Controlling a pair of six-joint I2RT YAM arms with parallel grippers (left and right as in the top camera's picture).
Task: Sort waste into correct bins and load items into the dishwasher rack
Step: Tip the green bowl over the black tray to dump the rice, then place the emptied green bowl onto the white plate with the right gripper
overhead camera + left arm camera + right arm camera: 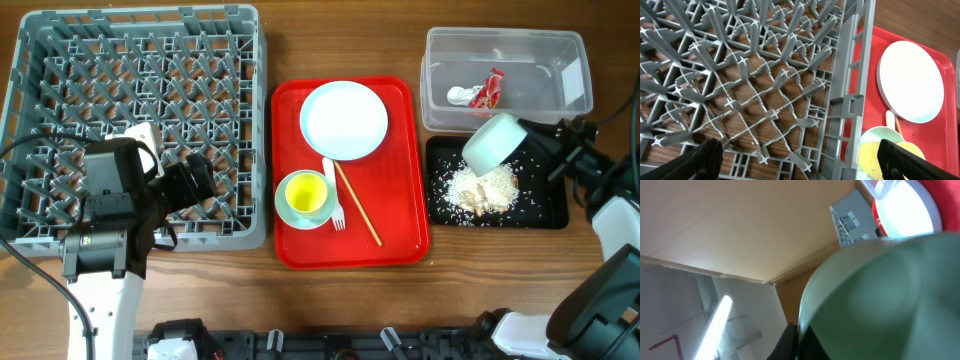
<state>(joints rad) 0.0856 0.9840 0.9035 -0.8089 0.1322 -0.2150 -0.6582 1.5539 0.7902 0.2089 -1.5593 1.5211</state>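
The bowl needs to go next with my right gripper to the bare white plate (pixel 343 120) (pixel 907 211) on the gripper's left in the overhead view. My right gripper then needs to turn the bowl upright, lower it and let go of it.
My right gripper (pixel 535 150) is shut on the rim of a pale mint-green bowl (pixel 493 142) and holds it tipped over the black tray (pixel 548 208), where whitish rice crumbs (pixel 482 189) lie in a heap. The bowl covers the lower right part of the right wrist view (pixel 890 300). The clear tub (pixel 505 80) holds the red wrapper (pixel 490 90) and a white scrap (pixel 460 95). My left gripper (pixel 800 160) is open and empty over the grey dishwasher rack (pixel 60 70), at its front right corner. On the red tray (pixel 400 240) are the white plate (pixel 344 119), the yellow cup (pixel 306 195) in the second green bowl (pixel 285 210), the fork (pixel 333 195) and the chopstick (pixel 358 205).
The red tray lies between the rack and the two bins. The left arm's body (pixel 105 230) covers the rack's front edge. The right arm (pixel 610 200) reaches in from the right edge. Bare wooden table (pixel 480 290) lies in front.
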